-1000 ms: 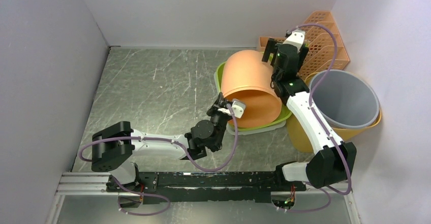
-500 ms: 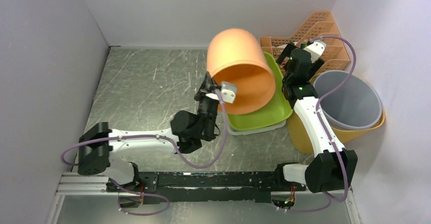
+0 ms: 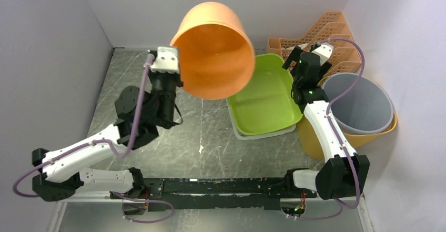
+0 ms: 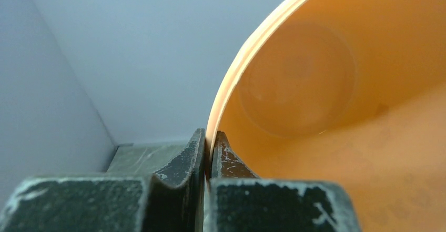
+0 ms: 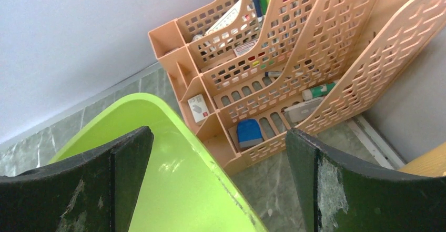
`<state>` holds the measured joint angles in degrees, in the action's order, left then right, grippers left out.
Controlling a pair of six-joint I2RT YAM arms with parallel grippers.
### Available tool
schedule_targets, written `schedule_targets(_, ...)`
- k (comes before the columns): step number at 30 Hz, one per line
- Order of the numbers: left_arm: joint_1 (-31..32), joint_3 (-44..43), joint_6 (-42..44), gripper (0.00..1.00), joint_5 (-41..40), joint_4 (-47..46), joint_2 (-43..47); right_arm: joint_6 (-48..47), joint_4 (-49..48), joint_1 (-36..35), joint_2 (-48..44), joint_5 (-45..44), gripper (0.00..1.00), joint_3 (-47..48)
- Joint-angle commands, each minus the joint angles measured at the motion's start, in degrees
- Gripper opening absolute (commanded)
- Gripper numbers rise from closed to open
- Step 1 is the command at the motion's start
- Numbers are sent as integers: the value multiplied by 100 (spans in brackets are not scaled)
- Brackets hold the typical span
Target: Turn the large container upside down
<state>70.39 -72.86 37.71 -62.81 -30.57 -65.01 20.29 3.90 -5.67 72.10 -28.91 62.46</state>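
The left gripper will next tilt downward and lower to let go of the bucket base-down on the bare tabletop beside the green tub, because that patch is clear.
The large orange bucket (image 3: 213,50) hangs high in the air over the back middle of the table, tilted, its open mouth facing the camera. My left gripper (image 3: 176,79) is shut on its rim at the left side; in the left wrist view the rim (image 4: 226,92) runs between the two closed fingers (image 4: 186,161), with the bucket's inside to the right. My right gripper (image 3: 301,58) is open and empty, held above the far right corner of the green tub (image 3: 263,100), near the orange file racks (image 5: 294,58).
The green tub (image 5: 173,190) sits on a white tray right of centre. A grey bucket (image 3: 357,103) nested in a yellow one (image 3: 315,140) stands at the right wall. Orange file racks (image 3: 334,37) fill the back right corner. White walls enclose the table.
My left arm has lifted the orange bucket off the green tub and swung it up and to the left, its mouth turning toward the camera. My right gripper is still open and stays near the racks.
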Motion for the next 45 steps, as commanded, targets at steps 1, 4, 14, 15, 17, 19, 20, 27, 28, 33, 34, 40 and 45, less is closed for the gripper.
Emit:
schedule_targets(1, -1087, -220, -3073, 7, 233, 3651, 419, -184, 185, 61, -90, 314, 100, 251)
schedule_targets(4, -1858, 34, -3796, 7, 688, 4470, 497, -335, 195, -14, -111, 476, 100, 320)
schedule_targets(14, -3663, 334, -5054, 7, 3354, 5736, -156, -689, 357, -455, 63, 504, 100, 415)
schedule_targets(15, -3761, 342, -5084, 7, 3596, 5725, -179, -705, 370, -482, 63, 498, 100, 415)
schedule_targets(17, -4016, 261, -5114, 7, 3995, 5781, -271, -722, 398, -553, 68, 474, 100, 420)
schedule_targets(19, -4293, 125, -5137, 7, 4344, 5940, -426, -741, 405, -631, 83, 441, 100, 430)
schedule_targets(20, -4423, 60, -5134, 7, 4505, 6030, -500, -751, 416, -670, 85, 397, 100, 433)
schedule_targets(27, -5229, -479, -5117, 22, 5295, 6337, -1182, -752, 422, -765, 179, 290, 100, 333)
schedule_targets(28, -5253, -548, -5075, 34, 5329, 6344, -1268, -761, 417, -774, 188, 291, 100, 317)
schedule_targets(33, -5273, -857, -4997, 62, 5498, 6206, -1460, -790, 403, -770, 265, 237, 100, 299)
schedule_targets(34, -5272, -968, -4975, 67, 5506, 6222, -1496, -786, 403, -773, 281, 240, 100, 294)
schedule_targets(40, -5267, -1421, -4717, 89, 5513, 6294, -1345, -761, 371, -770, 327, 229, 100, 227)
schedule_targets(45, -5227, -995, -4240, 82, 6674, 5552, -690, -675, 337, -774, 347, 240, 100, 179)
